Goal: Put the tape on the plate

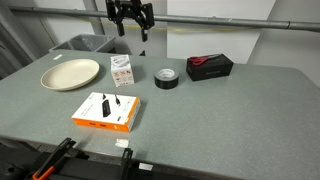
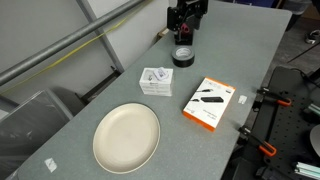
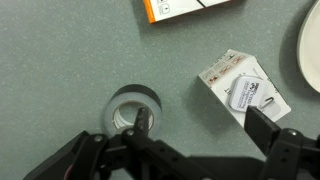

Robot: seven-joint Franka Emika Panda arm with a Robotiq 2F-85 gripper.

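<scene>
I will next lower my gripper to the left in the wrist view, onto the packet-side rim (image 1: 159, 77) (image 3: 155, 104).
The tape (image 1: 166, 78) is a small black ring lying flat on the grey table; it also shows in an exterior view (image 2: 182, 56) and in the wrist view (image 3: 132, 106). The cream plate (image 1: 70, 73) lies flat to one side, seen too in an exterior view (image 2: 126, 136) and at the wrist view's right edge (image 3: 311, 50). My gripper (image 1: 131, 30) hangs open and empty well above the table, above the tape region (image 2: 186, 30). In the wrist view the open jaws (image 3: 200, 122) straddle bare table, one finger overlapping the tape's edge.
A small white packet (image 1: 123, 70) lies between plate and tape. An orange box (image 1: 106, 112) lies near the front edge. A black box with a red item (image 1: 209, 66) stands beyond the tape. A grey bin (image 1: 85, 44) is behind the plate.
</scene>
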